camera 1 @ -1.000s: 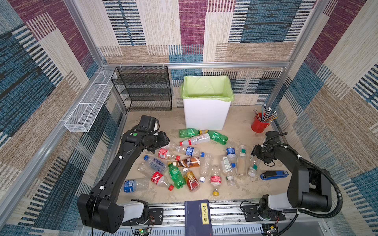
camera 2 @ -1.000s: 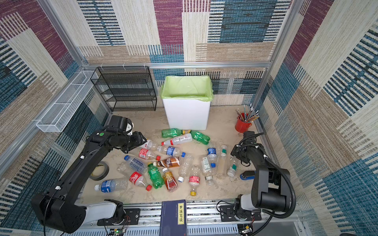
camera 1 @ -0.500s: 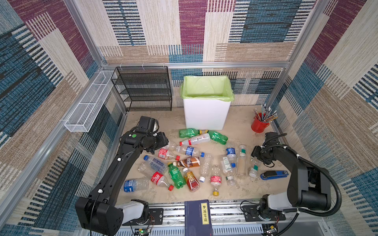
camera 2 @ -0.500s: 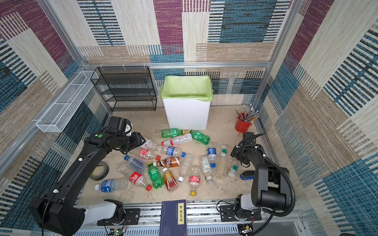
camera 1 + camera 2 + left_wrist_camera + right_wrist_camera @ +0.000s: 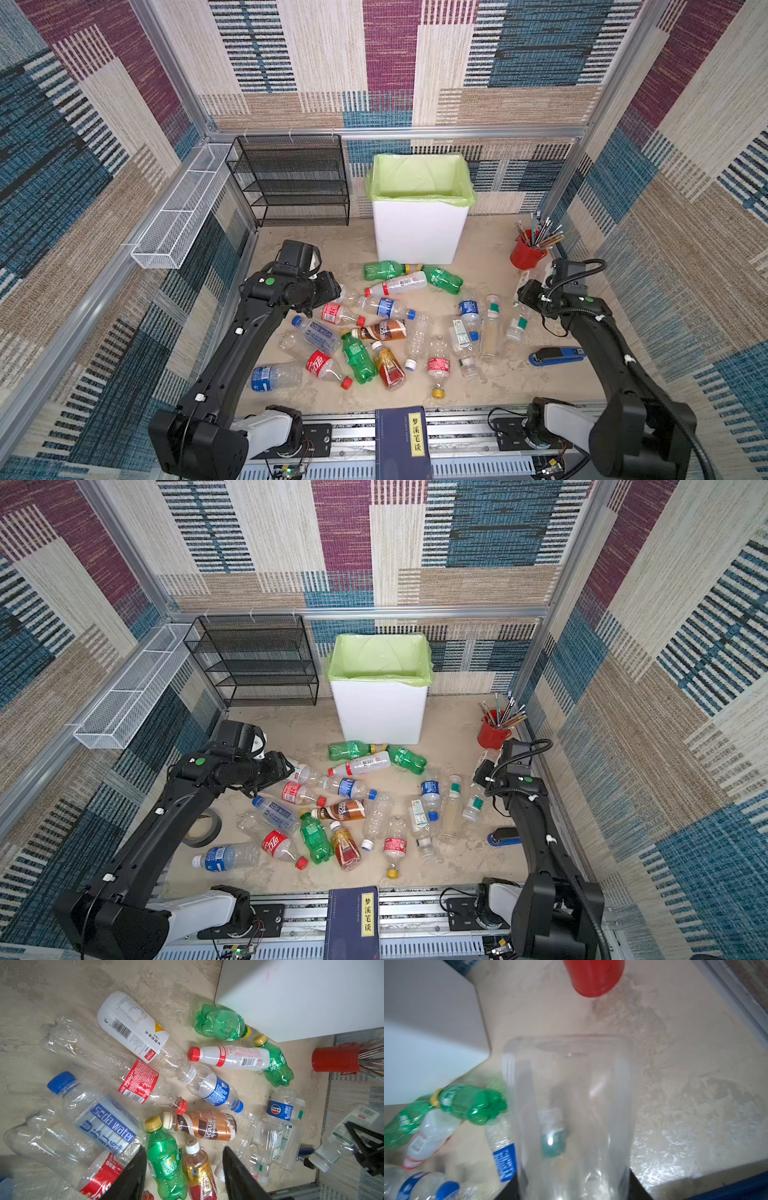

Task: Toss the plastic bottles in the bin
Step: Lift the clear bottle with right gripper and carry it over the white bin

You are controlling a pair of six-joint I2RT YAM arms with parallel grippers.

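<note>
The bag-covered rim of the bin stands high above the table. Next I need to raise my right gripper and swing it upward and outward to toss the clear bottle toward the bin's opening (image 5: 436,177).
Several plastic bottles (image 5: 386,328), clear, green and amber, lie scattered on the beige table in front of the bin (image 5: 419,232), which is white with a green bag over its rim. My left gripper (image 5: 336,291) hovers over the left edge of the pile. In the left wrist view it (image 5: 184,1148) is open and empty above a green bottle (image 5: 164,1157) and an amber one (image 5: 199,1172). My right gripper (image 5: 524,291) is low by the red cup. In the right wrist view it (image 5: 574,1188) is shut on a clear bottle (image 5: 571,1095).
A red cup of pencils (image 5: 528,253) stands just behind the right gripper, and a blue stapler (image 5: 557,356) lies beside that arm. A black mesh rack (image 5: 291,183) and a white wire basket (image 5: 178,212) are at the back left. A tape roll (image 5: 203,827) lies under the left arm, and a book (image 5: 401,440) at the front edge.
The right gripper has closed its jaws on the clear bottle near the red cup. The left arm has barely moved.
</note>
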